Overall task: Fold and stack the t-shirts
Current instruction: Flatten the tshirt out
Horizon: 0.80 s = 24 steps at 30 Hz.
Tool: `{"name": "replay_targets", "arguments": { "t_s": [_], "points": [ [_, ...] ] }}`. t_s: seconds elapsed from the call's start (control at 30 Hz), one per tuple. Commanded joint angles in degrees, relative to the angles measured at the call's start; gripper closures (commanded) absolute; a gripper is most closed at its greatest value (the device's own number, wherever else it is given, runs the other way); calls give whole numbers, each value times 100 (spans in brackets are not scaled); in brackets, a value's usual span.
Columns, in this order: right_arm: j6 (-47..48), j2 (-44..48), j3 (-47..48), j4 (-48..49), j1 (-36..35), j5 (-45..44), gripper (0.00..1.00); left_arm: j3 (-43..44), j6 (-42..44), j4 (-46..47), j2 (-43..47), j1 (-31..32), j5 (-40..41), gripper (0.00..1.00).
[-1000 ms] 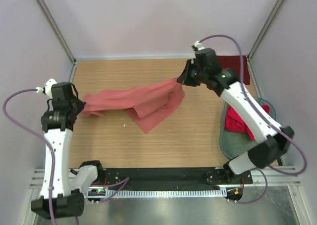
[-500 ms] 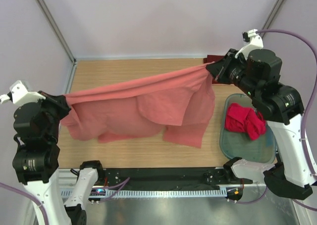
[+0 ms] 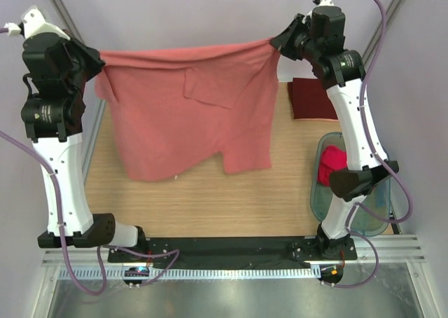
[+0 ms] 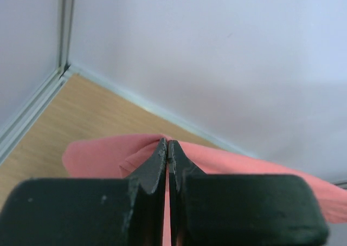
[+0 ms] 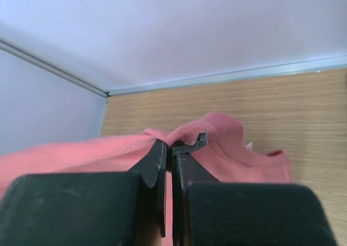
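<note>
My right gripper should next draw the salmon-pink t-shirt (image 3: 185, 115) back and down toward the table beside the tub, and then let go of the collar edge.
A salmon-pink t-shirt (image 3: 185, 115) hangs spread in the air above the wooden table (image 3: 210, 199), held by its top edge. My left gripper (image 3: 98, 60) is shut on its left corner; in the left wrist view the cloth (image 4: 103, 154) bunches around the closed tips (image 4: 167, 144). My right gripper (image 3: 275, 45) is shut on its right corner, the fabric (image 5: 222, 132) puckered over the tips (image 5: 169, 144). A dark maroon t-shirt (image 3: 311, 99) lies folded flat at the far right of the table. A brighter red-pink t-shirt (image 3: 330, 169) sits crumpled in the tub.
The translucent greenish plastic tub (image 3: 318, 199) stands at the right edge, partly behind my right arm. Pale walls enclose the table on three sides. The black rail with the arm bases (image 3: 231, 249) runs along the near edge.
Both arms rose and moved back, lifting the salmon-pink shirt off the table; it went from a bunched strip to a hanging spread sheet. The folded maroon shirt is now uncovered.
</note>
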<state>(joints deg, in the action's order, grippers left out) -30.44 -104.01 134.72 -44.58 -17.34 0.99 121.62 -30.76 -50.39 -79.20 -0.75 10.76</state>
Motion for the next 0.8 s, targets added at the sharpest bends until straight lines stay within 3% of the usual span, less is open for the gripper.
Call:
{"name": "replay_targets", "arguments": {
  "t_s": [0.0, 0.13, 0.2, 0.4, 0.5, 0.63, 0.77],
  "points": [
    [-349, 425, 644, 652, 38, 480, 99, 740, 123, 504, -16, 5, -92, 100],
    [-375, 714, -29, 442, 170, 428, 99, 232, 114, 451, 264, 5, -145, 100],
    [-445, 1003, -540, 345, 179, 437, 99, -733, 158, 451, 692, 5, -206, 100],
    [-499, 2058, -3238, -103, 179, 17, 99, -4060, -139, 390, 1871, 23, -626, 100],
    [-367, 2630, -4504, -261, 152, -73, 99, -5135, -263, 346, 2250, 258, -803, 100],
    [-174, 2921, -5507, -561, 161, -389, 99, -5877, -150, 153, 2339, 602, -760, 100],
    [73, 2799, -5132, -684, 126, -197, 99, -5957, 9, -23, 2163, 638, -655, 100]
  ]
}}
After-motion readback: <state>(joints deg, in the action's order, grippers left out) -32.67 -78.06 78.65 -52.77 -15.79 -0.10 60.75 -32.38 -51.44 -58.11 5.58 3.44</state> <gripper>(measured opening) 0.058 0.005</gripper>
